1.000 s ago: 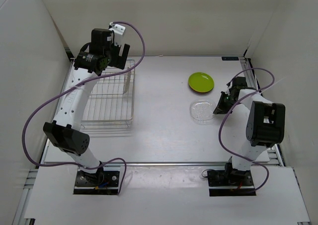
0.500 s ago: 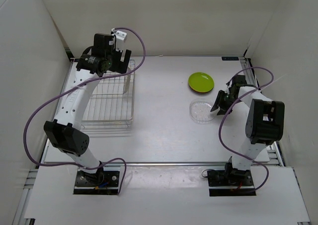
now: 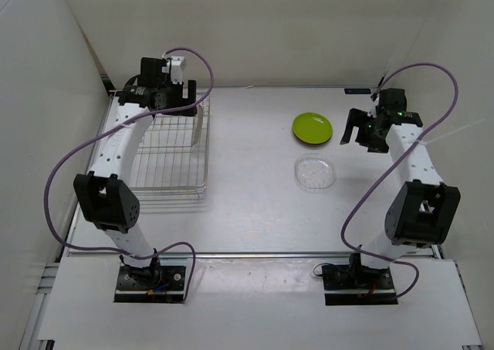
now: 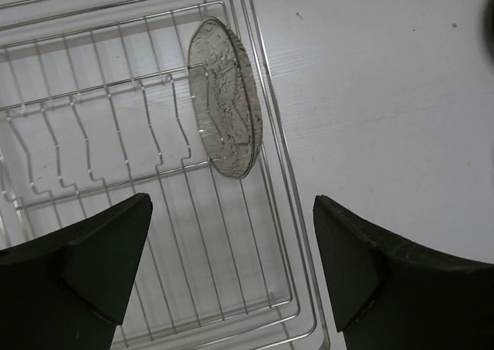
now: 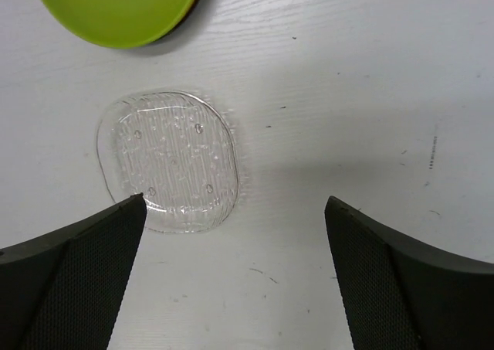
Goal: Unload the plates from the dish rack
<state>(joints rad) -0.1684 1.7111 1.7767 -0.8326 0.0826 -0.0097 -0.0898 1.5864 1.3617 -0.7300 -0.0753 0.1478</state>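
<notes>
The clear plate stands on edge below my left gripper. My left gripper will next lower its open fingers to both sides of the upright clear plate's rim (image 3: pixel 198 128) (image 4: pixel 251 151).
The silver wire dish rack (image 3: pixel 166 188) stands at the left. One clear plate (image 4: pixel 224 95) stands on edge in the dish rack (image 4: pixel 282 172), against its right side. My left gripper (image 4: pixel 231 203) hangs open above the rack's far end (image 3: pixel 185 101), apart from that plate. A second clear plate (image 5: pixel 170 161) lies flat on the table (image 3: pixel 315 172). Behind it the lime green plate (image 3: pixel 312 127) rests on another plate whose edge shows beneath it. My right gripper (image 5: pixel 235 203) is open and empty, raised to the right of the green plate (image 3: pixel 355 130).
White walls close in the table on the left, back and right. A purple cable loops off each arm. The rack's raised wire sides (image 4: pixel 46 110) and its row of plate pegs stand around the upright plate.
My right gripper has opened, let go of the clear plate on the table, and lifted away to the back right. The left gripper has shifted slightly over the rack's far end.
</notes>
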